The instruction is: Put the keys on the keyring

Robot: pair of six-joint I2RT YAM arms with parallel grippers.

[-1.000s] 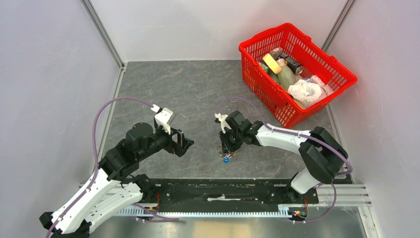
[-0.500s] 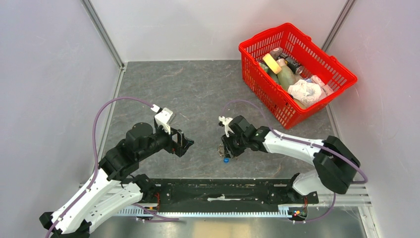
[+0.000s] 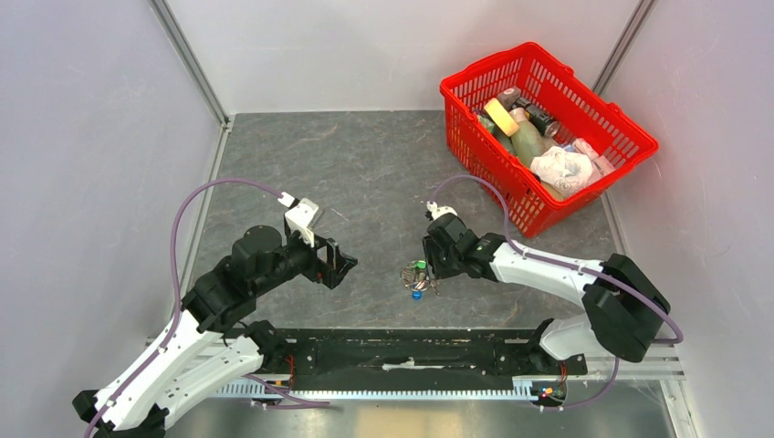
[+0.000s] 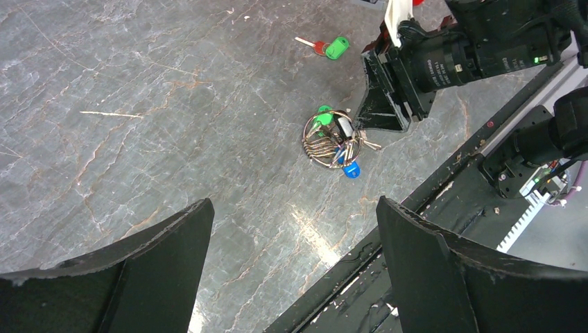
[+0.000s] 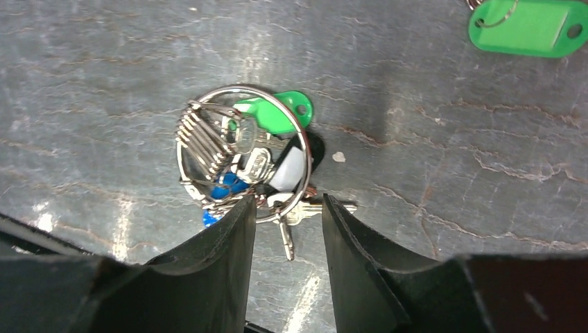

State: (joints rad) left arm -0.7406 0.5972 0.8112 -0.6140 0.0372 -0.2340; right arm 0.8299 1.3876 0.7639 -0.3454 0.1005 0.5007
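The keyring's curve already runs between the right gripper's open fingers, so the right gripper will go down a little onto the keyring's rim (image 3: 428, 277) (image 5: 299, 197) beside the dark head and close.
The keyring (image 5: 182, 149) lies flat on the grey table with the keys (image 5: 277, 113) bunched on it: green, blue and dark heads. In the top view the bunch (image 3: 415, 276) sits at centre front. My right gripper (image 5: 288, 201) is low over the table just right of it. It stands open, its tips at the ring's near edge and one key shank on the table between them. My left gripper (image 4: 295, 208) hovers wide open and empty to the left, also seen from above (image 3: 342, 265), well apart from the keyring (image 4: 331, 137).
A loose green tag (image 4: 337, 48) with a small key lies beyond the bunch. A red basket (image 3: 630, 137) of groceries stands at the back right. The black base rail (image 3: 411, 351) runs along the near edge. Grey walls close in both sides.
My right gripper has shifted slightly to the right, still low at the edge of the key bunch, and its jaws have widened. The bunch now lies uncovered on the table. The left arm has not moved.
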